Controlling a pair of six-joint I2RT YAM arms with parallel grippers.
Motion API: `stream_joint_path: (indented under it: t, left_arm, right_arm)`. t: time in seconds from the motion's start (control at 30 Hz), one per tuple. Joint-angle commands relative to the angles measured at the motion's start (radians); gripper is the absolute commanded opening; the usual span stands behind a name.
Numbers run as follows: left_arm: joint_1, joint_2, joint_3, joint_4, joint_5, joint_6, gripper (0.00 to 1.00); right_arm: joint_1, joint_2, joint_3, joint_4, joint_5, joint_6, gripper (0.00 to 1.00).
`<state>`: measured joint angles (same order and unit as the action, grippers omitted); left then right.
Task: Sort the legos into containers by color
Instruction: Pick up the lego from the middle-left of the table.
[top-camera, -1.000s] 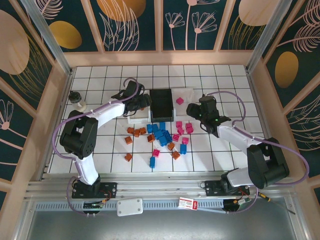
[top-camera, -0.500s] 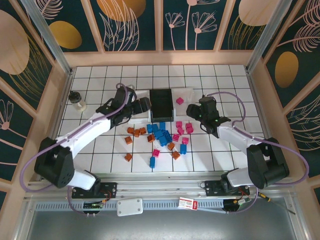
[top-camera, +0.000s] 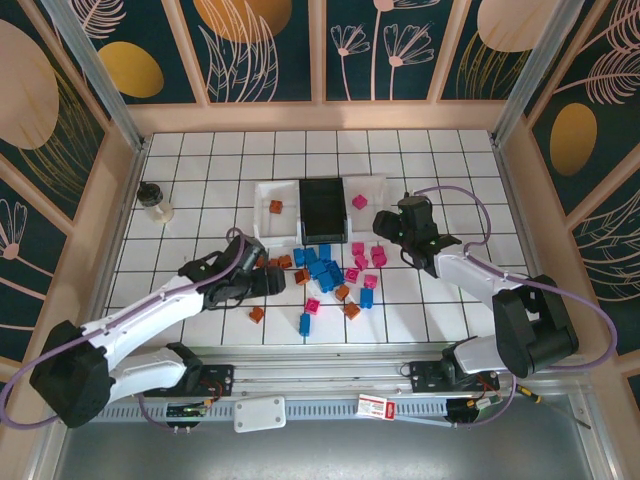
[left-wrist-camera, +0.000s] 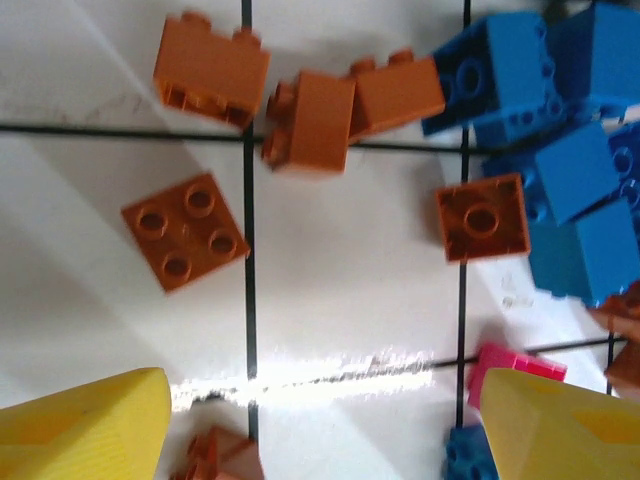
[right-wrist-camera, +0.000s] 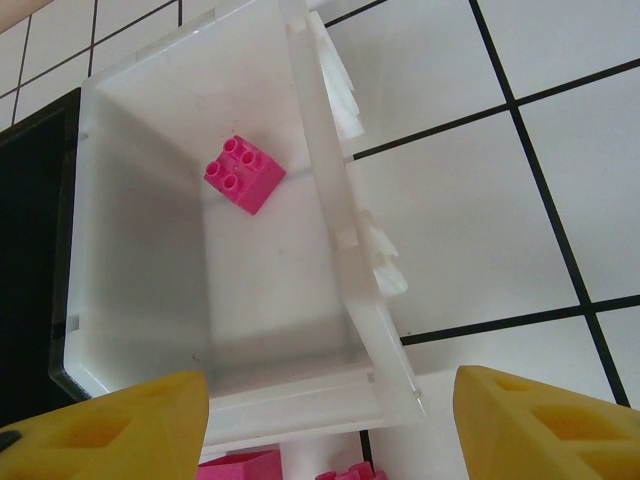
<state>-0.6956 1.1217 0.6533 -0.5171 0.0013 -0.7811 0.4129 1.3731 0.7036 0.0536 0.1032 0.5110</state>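
Observation:
My left gripper will move back and down around the lone orange brick, which lies below and toward the base, clear of the lego heap.
The legos lie in a loose heap mid-table: orange-brown ones (top-camera: 275, 263), blue ones (top-camera: 322, 268) and pink ones (top-camera: 365, 256). The containers stand behind them: a left white tray (top-camera: 262, 222) holding one orange brick (top-camera: 275, 207), a black tray (top-camera: 322, 205), and a right white tray (top-camera: 375, 185) holding one pink brick (right-wrist-camera: 243, 173). My left gripper (top-camera: 272, 282) hovers open over the orange bricks (left-wrist-camera: 185, 232) with nothing between its fingers (left-wrist-camera: 80, 430). My right gripper (right-wrist-camera: 330, 430) stands open and empty at the near end of the right white tray (right-wrist-camera: 330, 400).
A small clear jar with a dark lid (top-camera: 155, 200) stands at the far left. Wooden walls fence the tiled table on three sides. In the left wrist view, blue bricks (left-wrist-camera: 560, 120) crowd the right side and a pink brick (left-wrist-camera: 515, 365) lies by the right finger.
My left arm has swung back from over the left white tray to the orange bricks nearer the front. That tray now shows an orange brick inside. The right arm has not moved.

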Motion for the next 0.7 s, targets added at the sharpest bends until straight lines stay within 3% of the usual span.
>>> stream_joint_path:
  t: [0.0,0.37,0.67]
  left_arm:
    - [-0.028,-0.011,-0.055,-0.13,0.001,-0.069,0.8]
    - [-0.091,0.066,-0.143,-0.032,0.03,-0.115,0.68]
    - [-0.092,0.158,-0.113,0.053,0.003,-0.067,0.46]
  right_arm:
    - [-0.005,-0.01,-0.024,0.022,0.006,0.004,0.67]
    - [-0.005,-0.017,-0.026,0.019,0.007,0.011,0.66]
    - [-0.004,-0.025,-0.021,0.011,0.007,0.012,0.67]
